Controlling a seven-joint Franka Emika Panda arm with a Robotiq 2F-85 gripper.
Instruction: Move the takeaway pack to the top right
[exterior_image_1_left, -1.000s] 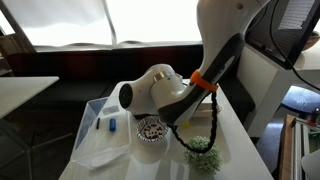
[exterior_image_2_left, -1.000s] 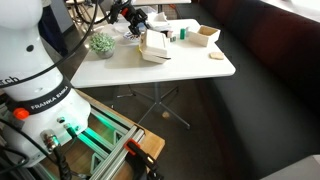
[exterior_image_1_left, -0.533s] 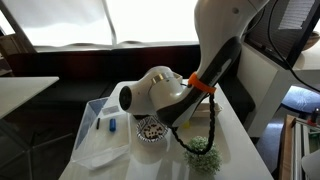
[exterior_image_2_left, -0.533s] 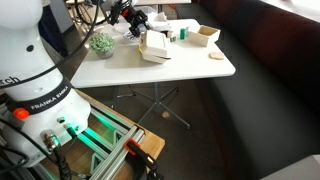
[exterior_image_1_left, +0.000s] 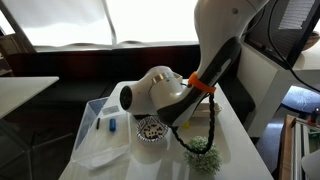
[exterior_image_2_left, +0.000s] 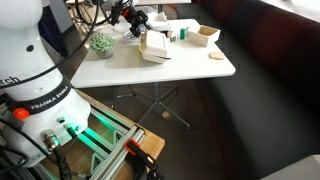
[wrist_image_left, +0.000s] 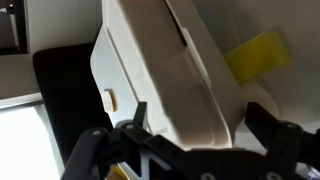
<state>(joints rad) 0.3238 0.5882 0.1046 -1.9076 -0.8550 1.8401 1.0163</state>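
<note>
My gripper eases slightly further onto the takeaway pack's near end (exterior_image_2_left: 150, 36) (wrist_image_left: 195, 113) next and closes on the pack's lid and base together, since that end already sits between my open fingers.
The takeaway pack (exterior_image_2_left: 155, 47) is a plain white lidded box on the white table (exterior_image_2_left: 190, 65). In the wrist view it (wrist_image_left: 160, 70) runs through the middle of the picture, and its near end lies between my two black fingers. My gripper (wrist_image_left: 200, 118) is open and straddles that end, with a small gap showing at the right finger. In an exterior view the gripper (exterior_image_2_left: 138, 27) is low at the pack's far edge. In the exterior view from behind the arm, the arm (exterior_image_1_left: 165, 95) hides the gripper and part of the pack.
A patterned bowl (exterior_image_1_left: 150, 128), a clear plastic tray with blue items (exterior_image_1_left: 105, 125) and a green leafy bunch (exterior_image_1_left: 200, 146) lie near the arm. An open light wooden box (exterior_image_2_left: 205, 35) stands behind the pack. Something yellow (wrist_image_left: 255, 55) lies beside it.
</note>
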